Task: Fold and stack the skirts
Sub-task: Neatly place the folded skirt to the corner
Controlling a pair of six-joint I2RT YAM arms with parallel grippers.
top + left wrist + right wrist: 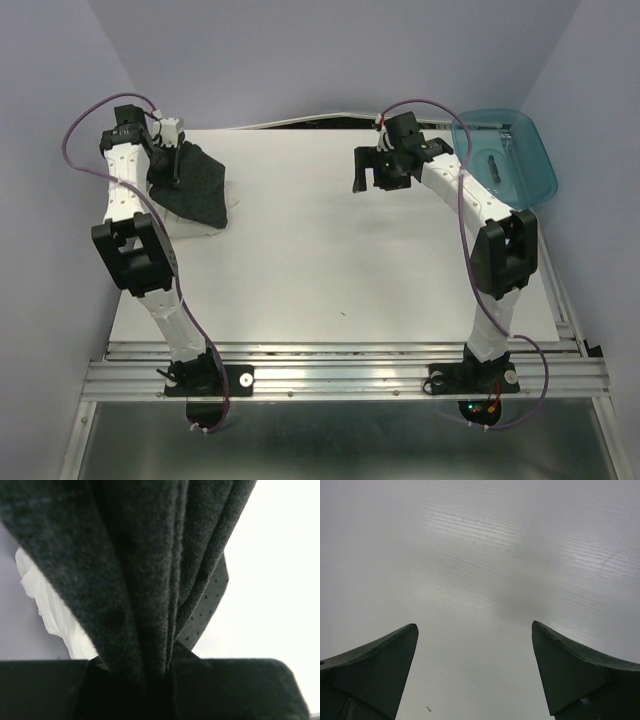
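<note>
The black skirt's gathered fold is up over the white skirt, so next my left gripper needs to lower the fold onto the stack (pixel 177 174) (pixel 146 652) and open.
The charcoal-black skirt (pixel 200 185) lies bunched at the far left of the table, on top of the white skirt (pixel 195 228), of which only an edge shows. My left gripper (pixel 172 165) is shut on a gathered fold of the black skirt (pixel 145 580); the white skirt's ruffles (pixel 50 610) show behind it on the left. My right gripper (pixel 375 180) hovers open and empty above the bare table at the far right of centre; its fingers (pixel 375 675) stand wide apart over the white surface.
A teal plastic bin (pixel 505 155) stands at the far right corner, partly off the white table board (pixel 340 270). Lavender walls close in the left, back and right. A metal rail (pixel 350 375) runs along the near edge.
</note>
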